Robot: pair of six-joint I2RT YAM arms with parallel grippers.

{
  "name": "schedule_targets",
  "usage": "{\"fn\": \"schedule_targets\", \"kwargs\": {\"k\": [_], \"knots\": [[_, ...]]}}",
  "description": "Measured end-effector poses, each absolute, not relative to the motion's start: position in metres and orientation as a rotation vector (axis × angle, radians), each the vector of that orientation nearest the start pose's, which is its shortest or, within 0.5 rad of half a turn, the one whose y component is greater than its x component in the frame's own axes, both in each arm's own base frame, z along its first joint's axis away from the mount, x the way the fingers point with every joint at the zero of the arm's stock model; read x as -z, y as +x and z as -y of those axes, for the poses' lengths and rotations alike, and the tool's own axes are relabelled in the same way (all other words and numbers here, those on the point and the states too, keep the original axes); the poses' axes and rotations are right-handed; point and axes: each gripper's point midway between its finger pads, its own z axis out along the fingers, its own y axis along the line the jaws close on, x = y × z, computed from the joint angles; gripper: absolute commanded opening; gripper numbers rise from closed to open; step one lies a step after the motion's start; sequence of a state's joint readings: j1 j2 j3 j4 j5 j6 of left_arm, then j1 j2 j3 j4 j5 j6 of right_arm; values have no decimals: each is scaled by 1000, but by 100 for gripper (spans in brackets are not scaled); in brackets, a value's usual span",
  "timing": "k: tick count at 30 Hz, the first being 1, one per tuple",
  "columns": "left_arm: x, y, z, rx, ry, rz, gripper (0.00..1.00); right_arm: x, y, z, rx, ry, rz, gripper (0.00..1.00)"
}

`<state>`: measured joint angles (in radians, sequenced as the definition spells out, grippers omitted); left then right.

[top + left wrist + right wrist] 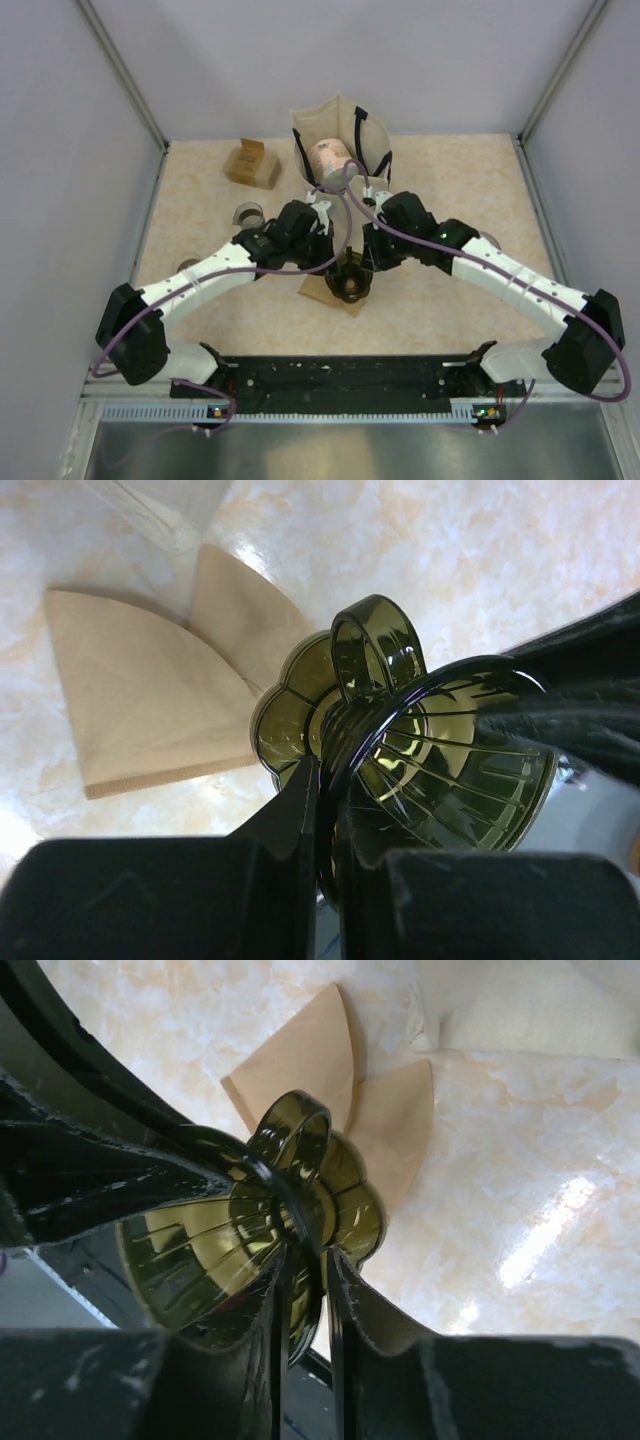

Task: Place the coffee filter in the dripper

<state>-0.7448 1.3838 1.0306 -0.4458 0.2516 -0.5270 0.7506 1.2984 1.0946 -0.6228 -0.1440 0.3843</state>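
Note:
My left gripper carries the dripper (350, 284) outward next, to the left in the top view, onto the clear round piece by the box (248, 215), since the dripper covers filters.
The dark olive, see-through dripper (350, 284) is at the table's middle, its mouth up in the top view. My left gripper (327, 262) is shut on the dripper's rim (440, 770) from the left, one finger inside and one outside, beside the loop handle (375, 645). My right gripper (371, 262) is shut on the rim (215, 1250) from the right in the same way. Brown paper coffee filters (140, 705) lie flat on the table under and beside the dripper's base; they also show in the right wrist view (315, 1055) and the top view (318, 289).
A beige bag (375, 150) with a pinkish roll in it stands at the back centre. A small cardboard box (252, 163) is at the back left. Clear round pieces (247, 214) lie left of the arms. Grey walls close the table's sides.

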Motion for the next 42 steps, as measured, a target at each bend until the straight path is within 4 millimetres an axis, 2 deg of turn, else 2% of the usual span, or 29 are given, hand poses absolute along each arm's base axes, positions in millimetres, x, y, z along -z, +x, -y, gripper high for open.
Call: {"fn": "schedule_targets", "kwargs": {"k": [1, 5, 6, 9, 13, 18, 20, 21, 24, 27, 31, 35, 39, 42], "knots": [[-149, 224, 292, 856, 395, -2496, 0, -171, 221, -261, -677, -523, -2443, 53], [-148, 230, 283, 771, 351, -2511, 0, -180, 227, -259, -659, -480, -2408, 83], [-148, 232, 280, 748, 337, -2515, 0, -183, 229, -256, -642, -466, -2390, 99], [-146, 236, 270, 669, 287, -2530, 0, -204, 236, -246, -604, -416, -2307, 99], [-149, 239, 244, 529, 189, -2533, 0, -240, 243, -222, -552, -306, -2156, 99], [-182, 257, 199, 465, -21, -2427, 0, -265, 243, -179, -444, -159, -2011, 99], [-195, 269, 178, 460, -130, -2381, 0, -265, 243, -164, -404, -112, -1978, 99], [-199, 281, 156, 435, -228, -2355, 0, -263, 243, -159, -387, -91, -1963, 99], [-205, 302, 119, 379, -401, -2313, 0, -250, 244, -145, -344, -42, -1952, 99], [-216, 319, 97, 323, -510, -2299, 0, -231, 248, -130, -276, 20, -1969, 99], [-238, 345, 78, 314, -605, -2245, 0, -212, 252, -114, -211, 88, -1979, 99], [-245, 354, 61, 329, -674, -2236, 0, -213, 255, -111, -213, 118, -1955, 99], [-238, 364, 50, 371, -725, -2261, 0, -218, 258, -111, -224, 136, -1935, 99], [-228, 367, 53, 407, -729, -2303, 0, -219, 259, -111, -230, 144, -1926, 99]]}}
